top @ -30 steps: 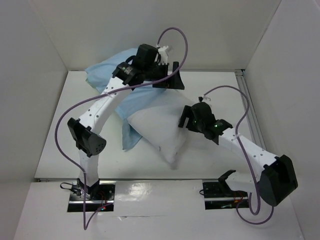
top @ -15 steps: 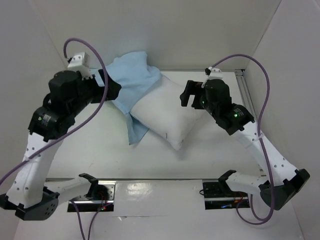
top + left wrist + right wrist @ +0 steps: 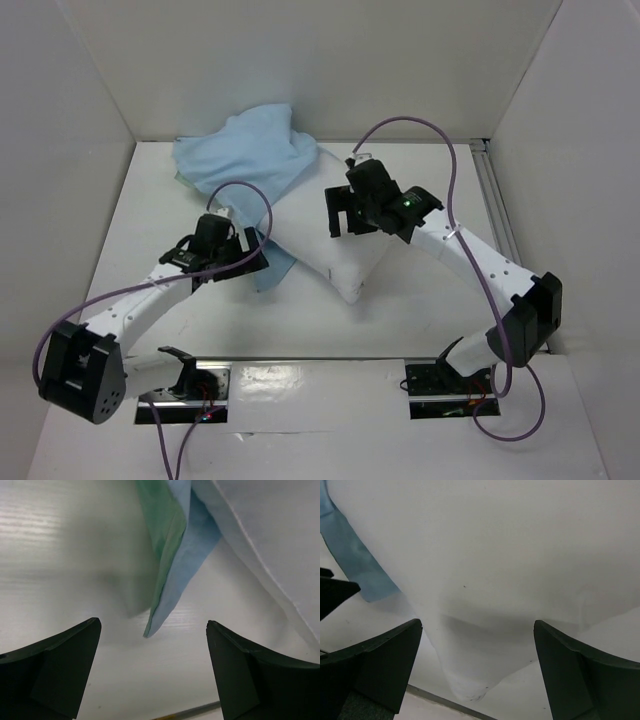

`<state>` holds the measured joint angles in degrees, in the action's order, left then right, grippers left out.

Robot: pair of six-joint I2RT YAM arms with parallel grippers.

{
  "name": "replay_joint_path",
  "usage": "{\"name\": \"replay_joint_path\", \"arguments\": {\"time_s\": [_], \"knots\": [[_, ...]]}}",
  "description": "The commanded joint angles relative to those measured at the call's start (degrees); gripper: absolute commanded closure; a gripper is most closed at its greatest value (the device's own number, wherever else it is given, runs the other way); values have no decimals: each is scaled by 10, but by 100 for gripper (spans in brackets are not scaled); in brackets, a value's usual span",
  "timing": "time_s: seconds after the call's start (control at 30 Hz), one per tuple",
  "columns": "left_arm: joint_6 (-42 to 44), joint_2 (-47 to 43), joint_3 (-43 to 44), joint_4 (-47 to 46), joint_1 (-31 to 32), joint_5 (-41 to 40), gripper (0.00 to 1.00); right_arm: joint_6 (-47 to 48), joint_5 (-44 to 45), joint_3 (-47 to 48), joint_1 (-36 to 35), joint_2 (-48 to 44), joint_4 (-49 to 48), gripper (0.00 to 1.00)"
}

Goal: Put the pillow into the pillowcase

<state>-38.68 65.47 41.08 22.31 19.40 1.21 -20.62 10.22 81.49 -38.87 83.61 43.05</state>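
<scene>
The pillowcase corner (image 3: 268, 277) sticks out clear of the pillow (image 3: 322, 252) and lines up between my open fingers. My left gripper needs to move down onto it and close.
The white pillow (image 3: 322, 252) lies slantwise mid-table, its near corner pointing at the front edge. The light blue pillowcase (image 3: 250, 152) is bunched behind and to its left, and one corner pokes out from under the pillow's left side. My left gripper (image 3: 252, 262) stands open just in front of that corner, apart from it. In the left wrist view the blue and sea-green pillowcase (image 3: 172, 565) corner hangs ahead of my left gripper (image 3: 152, 625), beside the pillow (image 3: 265, 535). My right gripper (image 3: 340, 212) hovers open over the pillow's middle; the pillow (image 3: 495, 565) fills its view, nothing between the jaws (image 3: 477, 625).
White walls close in the table on the left, back and right. A metal rail (image 3: 497, 205) runs along the right side and a strip (image 3: 300, 359) along the front edge. Purple cables loop above both arms.
The left arm swung from the back left down to the pillowcase's near corner. The right gripper moved left over the pillow. Both jaws stayed open.
</scene>
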Motion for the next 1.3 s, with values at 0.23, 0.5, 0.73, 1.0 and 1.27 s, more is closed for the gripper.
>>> {"name": "replay_joint_path", "arguments": {"time_s": [0.23,0.5,0.73,1.0,1.27], "knots": [[-24,155,9,-219,-11,71,48,-51,-32,-95,-2,1,-49,0],[-21,161,94,-236,-23,220,100,-41,-72,6,-2,82,-138,100],[-99,187,390,-270,-23,424,100,37,-42,481,87,190,-84,100],[-248,171,263,-490,55,492,100,-70,-93,20,37,99,-277,100],[-274,135,104,-504,159,478,100,-186,-126,-281,19,9,-380,100]]}}
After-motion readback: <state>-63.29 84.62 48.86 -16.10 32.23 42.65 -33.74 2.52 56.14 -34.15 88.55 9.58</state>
